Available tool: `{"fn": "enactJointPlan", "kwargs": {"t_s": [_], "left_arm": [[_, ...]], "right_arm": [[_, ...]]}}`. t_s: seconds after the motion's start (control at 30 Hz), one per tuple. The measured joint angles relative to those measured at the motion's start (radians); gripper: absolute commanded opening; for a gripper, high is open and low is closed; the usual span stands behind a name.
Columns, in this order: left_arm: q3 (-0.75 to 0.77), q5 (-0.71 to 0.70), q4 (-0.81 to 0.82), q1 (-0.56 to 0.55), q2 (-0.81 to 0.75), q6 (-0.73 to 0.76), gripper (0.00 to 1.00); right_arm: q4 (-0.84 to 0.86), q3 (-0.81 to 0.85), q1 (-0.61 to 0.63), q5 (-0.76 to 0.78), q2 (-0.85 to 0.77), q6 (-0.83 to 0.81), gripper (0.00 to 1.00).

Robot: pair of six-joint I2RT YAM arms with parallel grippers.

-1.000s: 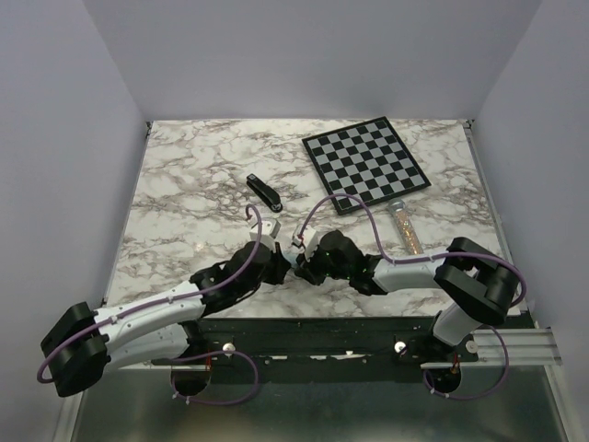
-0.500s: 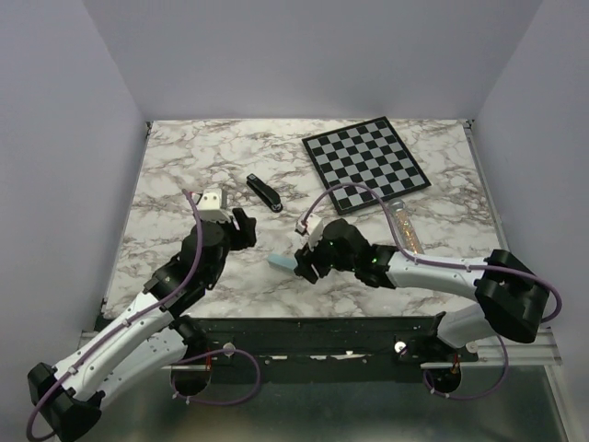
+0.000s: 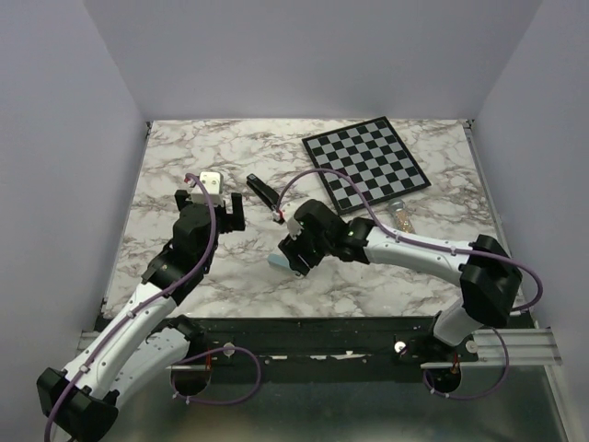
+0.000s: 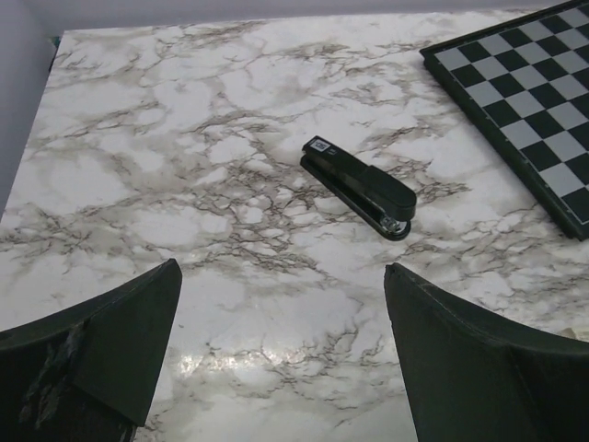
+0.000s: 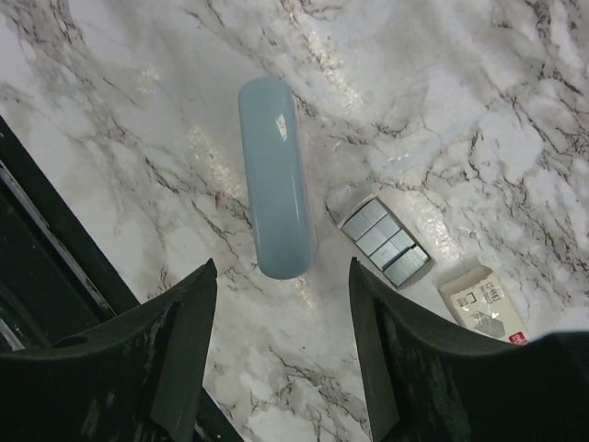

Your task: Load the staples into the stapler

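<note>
The end of the light-blue case nearest the right gripper's fingers points into the gap between them, so the right gripper should move down and toward the case and close across that end.
The stapler is slim and black and lies closed on the marble, ahead and slightly right of my left gripper. That gripper is open, hovering over bare marble with nothing between its fingers. The staples are silver-grey strips side by side in a small white tray, beyond the right finger of my right gripper. The right gripper is open and holds nothing. In the top view the right wrist hides the staples.
A light-blue oblong case lies flat just ahead of the right gripper, left of the staples. A small cream box lies beside the tray. A chessboard sits back right, with a clear tube of beads near it.
Both grippers were shut and close together near the front centre. The left arm has swung left and back toward the stapler and opened. The right gripper opened, and the blue case now shows beside it.
</note>
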Motion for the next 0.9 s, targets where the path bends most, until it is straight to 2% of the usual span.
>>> {"fn": "enactJointPlan", "kwargs": {"t_s": [0.37,0.57,0.6,0.7,0.9], "left_arm": [[-0.025,0.000,-0.003,0.069,-0.039,0.043,0.99],[-0.025,0.002,-0.003,0.080,-0.049,0.045,0.99],[-0.025,0.003,-0.003,0.081,-0.049,0.045,0.99],[-0.026,0.008,-0.003,0.084,-0.049,0.045,0.99],[-0.026,0.018,-0.003,0.090,-0.048,0.045,0.99]], "right_arm": [[-0.185,0.166,0.053,0.051,0.165,-0.014,0.54],[-0.218,0.188,0.069,0.097,0.229,-0.020,0.36],[-0.221,0.188,0.070,0.103,0.238,-0.020,0.30],[-0.222,0.188,0.074,0.123,0.258,-0.020,0.19],[-0.220,0.188,0.085,0.150,0.267,-0.020,0.15]]}}
